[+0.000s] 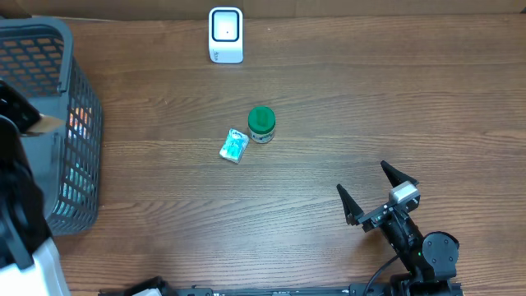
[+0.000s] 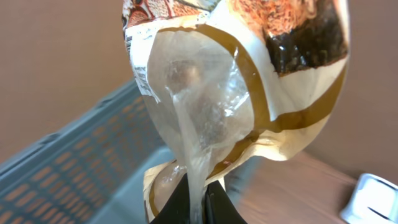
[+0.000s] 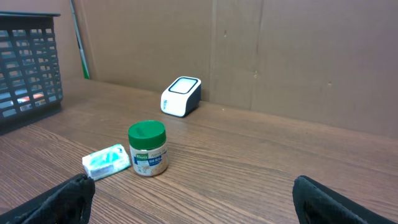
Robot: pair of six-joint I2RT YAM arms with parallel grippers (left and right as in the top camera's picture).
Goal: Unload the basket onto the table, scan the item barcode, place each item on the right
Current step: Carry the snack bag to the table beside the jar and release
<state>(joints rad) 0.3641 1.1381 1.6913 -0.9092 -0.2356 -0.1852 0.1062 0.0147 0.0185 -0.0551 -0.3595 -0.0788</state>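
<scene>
The open table beside the teal packet (image 1: pixel 211 146) has room to let go of the bag. I will next carry the bag to the right in the overhead view with my left gripper and lower it.
My left gripper (image 2: pixel 200 186) is shut on the clear plastic near the top end of a food bag (image 2: pixel 236 93) with brown and gold trim. The bag is held upright, close to the camera, above the grey basket (image 2: pixel 68 162). A white strip of fine print (image 2: pixel 142 76) runs down the bag's left edge. The white scanner (image 1: pixel 225 34) stands at the far middle of the table; it also shows as the white scanner (image 2: pixel 372 199) low on the right and as the scanner (image 3: pixel 181 96) in the right wrist view. My right gripper (image 1: pixel 378 193) is open near the front right, holding nothing.
A green-lidded jar (image 1: pixel 261 124) and a teal packet (image 1: pixel 234 145) lie mid-table, in front of the right gripper (image 3: pixel 193 196). The grey mesh basket (image 1: pixel 78 164) fills the left side, with my left arm (image 1: pixel 16 189) over it. A cardboard wall backs the table.
</scene>
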